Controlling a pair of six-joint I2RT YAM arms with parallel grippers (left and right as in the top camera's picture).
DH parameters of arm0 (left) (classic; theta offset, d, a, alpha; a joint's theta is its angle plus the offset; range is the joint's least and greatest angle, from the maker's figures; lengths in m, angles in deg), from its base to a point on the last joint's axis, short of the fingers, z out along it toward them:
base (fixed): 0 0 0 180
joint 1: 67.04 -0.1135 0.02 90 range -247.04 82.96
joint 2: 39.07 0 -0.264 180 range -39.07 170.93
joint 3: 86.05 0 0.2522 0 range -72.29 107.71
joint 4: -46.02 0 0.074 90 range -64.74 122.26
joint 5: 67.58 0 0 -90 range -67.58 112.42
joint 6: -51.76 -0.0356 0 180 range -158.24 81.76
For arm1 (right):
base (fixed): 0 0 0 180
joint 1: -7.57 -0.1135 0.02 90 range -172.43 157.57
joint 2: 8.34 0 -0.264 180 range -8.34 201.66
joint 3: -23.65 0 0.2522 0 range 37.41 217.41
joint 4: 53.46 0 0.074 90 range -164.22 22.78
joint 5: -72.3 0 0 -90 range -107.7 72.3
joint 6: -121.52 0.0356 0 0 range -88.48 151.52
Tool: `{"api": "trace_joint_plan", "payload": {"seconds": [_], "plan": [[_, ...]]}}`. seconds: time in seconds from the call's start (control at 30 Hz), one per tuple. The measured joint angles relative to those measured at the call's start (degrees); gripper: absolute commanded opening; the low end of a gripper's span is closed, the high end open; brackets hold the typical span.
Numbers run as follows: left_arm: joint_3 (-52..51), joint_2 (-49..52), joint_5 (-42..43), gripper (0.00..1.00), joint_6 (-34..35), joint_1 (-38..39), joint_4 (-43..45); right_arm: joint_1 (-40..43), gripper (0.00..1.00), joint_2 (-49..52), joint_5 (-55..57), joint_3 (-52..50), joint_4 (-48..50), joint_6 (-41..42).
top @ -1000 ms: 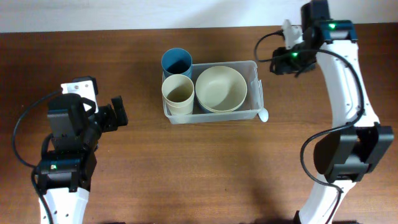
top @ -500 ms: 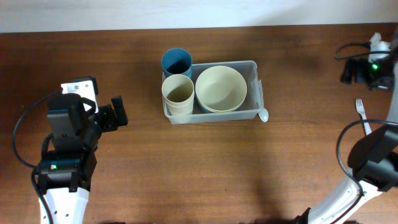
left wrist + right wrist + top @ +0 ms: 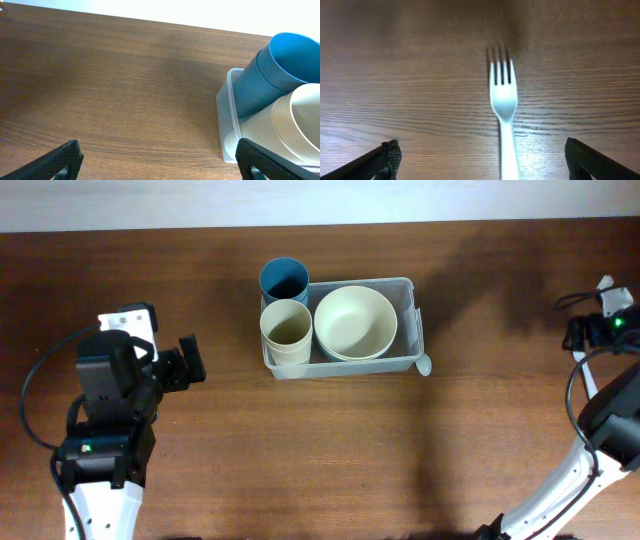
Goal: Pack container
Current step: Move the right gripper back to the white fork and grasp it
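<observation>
My right gripper moves down next onto the white fork's handle [image 3: 586,374] [image 3: 506,134] just behind the fork's head.
The clear container [image 3: 408,284] sits at the table's middle back, holding a cream bowl [image 3: 355,322] and a cream cup [image 3: 286,328]. A blue cup [image 3: 284,280] stands at its back left corner. A white spoon [image 3: 424,364] rests against the outside of its right wall. My right gripper [image 3: 578,335] hovers at the far right edge. In the right wrist view it [image 3: 482,160] is open, straddling a white fork [image 3: 503,115] that lies flat, tines pointing away. My left gripper [image 3: 190,360] is open and empty, left of the container [image 3: 227,125].
In the left wrist view the blue cup [image 3: 280,65] leans over the cream cup [image 3: 300,125] at the container's near end. Bare wooden tabletop [image 3: 330,450] lies in front of the container and between it and each arm.
The right arm swung from over the container's right rim to the table's far right edge, its jaws opening wide, and now hangs over the fork. The left arm has not moved.
</observation>
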Motion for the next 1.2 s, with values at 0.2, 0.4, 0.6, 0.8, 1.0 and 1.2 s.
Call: {"api": "trace_joint_plan", "payload": {"seconds": [0.2, 0.4, 0.6, 0.8, 1.0, 1.2], "plan": [[0.0, 0.0, 0.0, 1.0, 0.0, 0.0, 0.0, 0.63, 0.99, 1.62, 4.48, -0.07, -0.02, -1.9], [0.0, 0.0, 0.0, 1.0, 0.0, 0.0, 0.0, 1.29, 0.99, 1.62, 6.08, -0.07, -0.52, -3.54], [0.0, 0.0, 0.0, 1.0, -0.02, 0.0, -0.87, 1.75, 0.99, 1.62, 6.38, -2.14, -0.46, -3.98], [0.0, 0.0, 0.0, 1.0, -0.02, 0.0, -1.77, 1.75, 0.99, 1.66, 6.38, -6.32, 0.74, -5.16], [0.0, 0.0, 0.0, 1.0, -0.02, 0.0, -1.95, 1.75, 0.99, 1.7, 6.38, -8.81, 3.78, -5.4], [0.0, 0.0, 0.0, 1.0, -0.02, 0.0, -1.95, 1.75, 0.99, 1.73, 6.4, -10.1, 5.79, -5.4]]}}
